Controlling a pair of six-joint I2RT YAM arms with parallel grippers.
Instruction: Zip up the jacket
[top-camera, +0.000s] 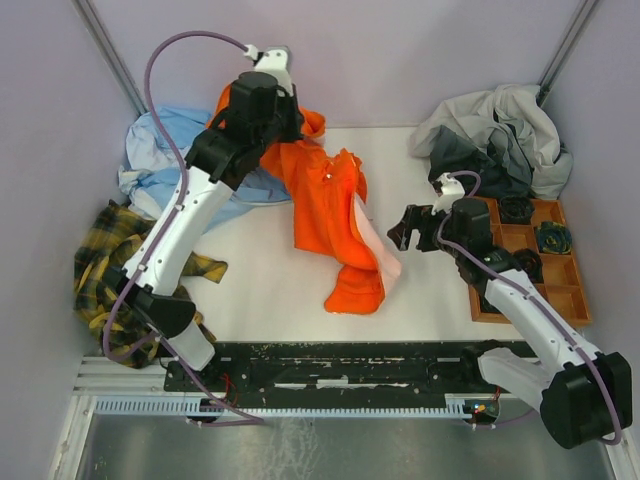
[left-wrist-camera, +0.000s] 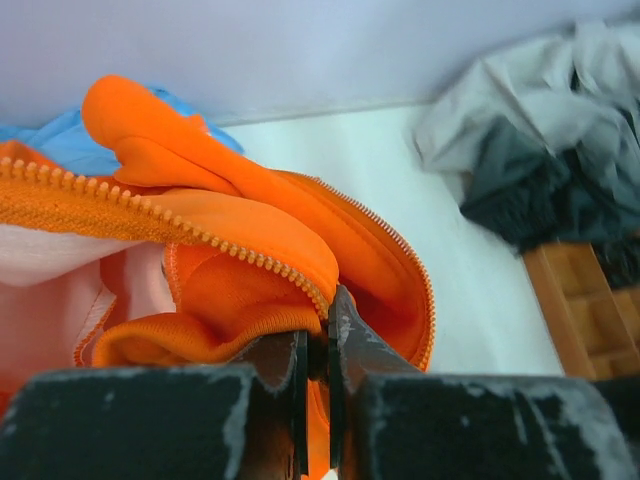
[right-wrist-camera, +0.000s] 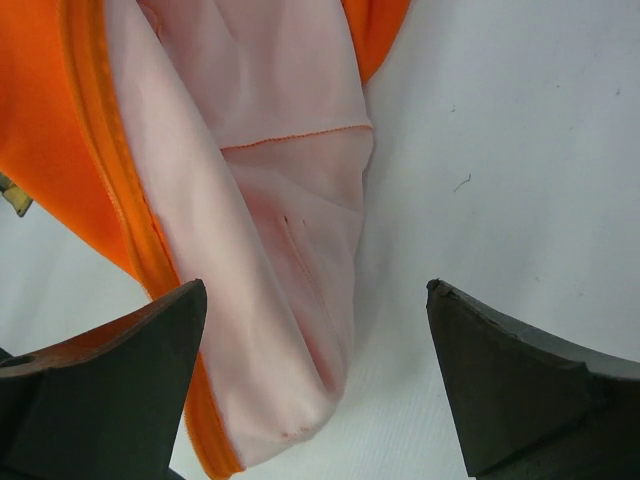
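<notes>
I next need to move my left gripper down and back over the jacket's orange middle (top-camera: 308, 195) to release the fold, held above the table.
The orange jacket (top-camera: 325, 215) hangs from my left gripper over the white table, its pale pink lining (top-camera: 380, 250) showing along the right edge. My left gripper (top-camera: 290, 130) is at the jacket's far end, shut on an orange fold by the zipper teeth (left-wrist-camera: 230, 245); the left wrist view shows the gripper (left-wrist-camera: 318, 345) pinching fabric. My right gripper (top-camera: 405, 232) is open and empty just right of the jacket. In the right wrist view the gripper (right-wrist-camera: 315, 310) hovers over the pink lining (right-wrist-camera: 280, 250) and its orange hem (right-wrist-camera: 130, 240).
A light blue garment (top-camera: 160, 165) lies at the back left, a yellow plaid cloth (top-camera: 110, 265) at the left. A grey and dark clothing heap (top-camera: 495, 135) sits back right, above a wooden compartment tray (top-camera: 565, 285) holding dark items.
</notes>
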